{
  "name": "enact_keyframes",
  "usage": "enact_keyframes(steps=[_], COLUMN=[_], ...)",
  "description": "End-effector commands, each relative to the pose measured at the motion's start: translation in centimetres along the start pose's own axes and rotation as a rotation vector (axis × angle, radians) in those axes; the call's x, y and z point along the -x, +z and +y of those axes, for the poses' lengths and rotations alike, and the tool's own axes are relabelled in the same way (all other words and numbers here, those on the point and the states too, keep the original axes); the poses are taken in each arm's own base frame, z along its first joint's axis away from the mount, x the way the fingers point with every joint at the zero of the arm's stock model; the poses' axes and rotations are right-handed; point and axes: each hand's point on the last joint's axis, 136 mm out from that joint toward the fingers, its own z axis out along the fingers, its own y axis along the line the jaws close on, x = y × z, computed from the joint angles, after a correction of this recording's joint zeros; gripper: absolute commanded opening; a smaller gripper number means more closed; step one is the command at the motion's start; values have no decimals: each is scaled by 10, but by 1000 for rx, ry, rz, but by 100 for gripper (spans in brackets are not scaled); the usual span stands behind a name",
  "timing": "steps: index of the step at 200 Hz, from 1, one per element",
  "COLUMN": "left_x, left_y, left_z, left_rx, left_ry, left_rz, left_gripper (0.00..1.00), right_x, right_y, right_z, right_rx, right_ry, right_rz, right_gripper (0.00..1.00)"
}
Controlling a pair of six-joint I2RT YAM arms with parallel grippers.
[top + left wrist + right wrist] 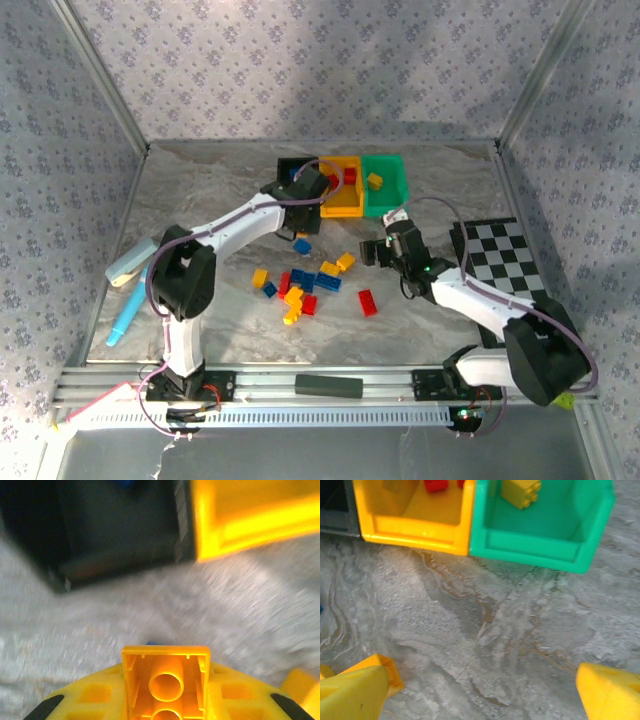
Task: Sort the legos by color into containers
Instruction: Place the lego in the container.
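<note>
I will next move my left gripper up and outward across the yellow-orange container and release the yellow lego over the green container [386, 190], since a yellow one already lies there.
My left gripper [166, 692] is shut on a yellow lego [166, 680], whose hollow underside faces the camera. It hovers over the table just in front of the black container [115, 525] and the yellow-orange container [250, 515]. From above, the left gripper [303, 198] sits by the black container [290, 167]. My right gripper [383, 248] is open with nothing between its fingers [355, 690], short of the green container [535, 550]. A yellow lego [521, 491] lies in the green container and a red one [436, 485] in the yellow-orange container [415, 530]. Several loose legos [300, 285] lie mid-table.
A checkered board [500, 255] lies at the right, under the right arm. A flat black bar [328, 385] rests on the front rail. A blue pen [128, 315] and a pale blue object [135, 262] lie at the left edge. Patterned walls enclose the table.
</note>
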Motion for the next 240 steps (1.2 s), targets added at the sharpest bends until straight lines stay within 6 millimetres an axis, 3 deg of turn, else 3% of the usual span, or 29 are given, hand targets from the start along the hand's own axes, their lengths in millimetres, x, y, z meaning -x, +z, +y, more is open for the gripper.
enact_keyframes(steps=[1, 34, 74, 110, 159, 175, 186, 196, 240], left_x=[41, 98, 143, 175, 200, 202, 203, 200, 190], left_y=[-10, -11, -2, 12, 20, 23, 25, 26, 7], left_z=[-31, -71, -128, -154, -185, -193, -193, -191, -179], left_rx=[-83, -187, -358, -422, -500, -520, -507, -492, -444], left_ry=[67, 86, 93, 90, 56, 45, 40, 40, 121], left_rz=[-67, -144, -247, -404, -585, -612, -619, -604, -533], left_gripper=[19, 19, 19, 21, 24, 34, 61, 76, 80], right_x=[6, 5, 3, 5, 7, 6, 6, 7, 6], right_y=[-7, -6, -8, -11, -12, -13, -14, -15, -11], right_z=[-24, -36, -41, -41, -37, -37, -37, -36, -24], right_rx=[-64, -64, -61, -52, -35, -38, -36, -30, 26], right_ry=[86, 134, 166, 166, 165, 160, 161, 161, 152], right_rz=[-53, -55, -62, -72, -78, -76, -78, -81, -72], right_gripper=[98, 98, 98, 98, 97, 97, 97, 97, 97])
